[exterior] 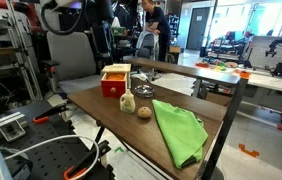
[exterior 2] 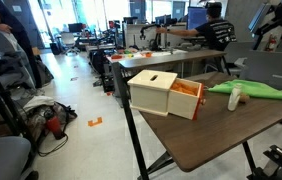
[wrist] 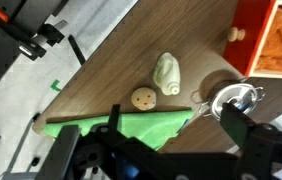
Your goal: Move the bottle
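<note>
My gripper still has a way to go to it. I will turn my gripper next and move it down and across to get there.
The small pale cream-yellow bottle (wrist: 167, 72) is on the brown table, between the red wooden box (wrist: 271, 40) and the round tan ball (wrist: 144, 98). It shows in both exterior views (exterior: 127, 102) (exterior 2: 234, 97), next to the box (exterior: 114, 80) (exterior 2: 161, 92). In the wrist view my gripper (wrist: 176, 140) hangs well above the table. Its two dark fingers are spread apart with nothing between them. The bottle lies ahead of the fingers, apart from them.
A green cloth (wrist: 131, 125) (exterior: 176, 130) (exterior 2: 256, 90) lies on the table beside the ball (exterior: 143, 111). A small metal pot (wrist: 236, 100) (exterior: 144, 92) sits near the box. The table edge (wrist: 91, 70) is close to the bottle. Lab clutter surrounds the table.
</note>
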Robot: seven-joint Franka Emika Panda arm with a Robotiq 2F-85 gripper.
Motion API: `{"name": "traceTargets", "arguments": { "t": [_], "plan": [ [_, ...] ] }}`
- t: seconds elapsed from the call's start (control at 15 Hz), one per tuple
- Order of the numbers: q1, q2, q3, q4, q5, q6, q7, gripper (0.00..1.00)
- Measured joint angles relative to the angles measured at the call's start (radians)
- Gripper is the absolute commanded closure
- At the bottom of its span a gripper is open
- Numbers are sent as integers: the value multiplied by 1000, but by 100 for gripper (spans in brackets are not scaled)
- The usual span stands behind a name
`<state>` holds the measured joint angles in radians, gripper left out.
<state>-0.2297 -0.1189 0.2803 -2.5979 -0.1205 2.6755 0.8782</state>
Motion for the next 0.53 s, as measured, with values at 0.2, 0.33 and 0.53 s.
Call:
{"name": "traceTargets", "arguments": {
  "t": [0.2,0.33,0.53],
  "plan": [
    [-91,72,41,34,-139,-7,233,0],
    [-86,126,20,65,-205,-13,383,0],
    [55,253,-95,130,-233,-11,540,0]
  ]
}}
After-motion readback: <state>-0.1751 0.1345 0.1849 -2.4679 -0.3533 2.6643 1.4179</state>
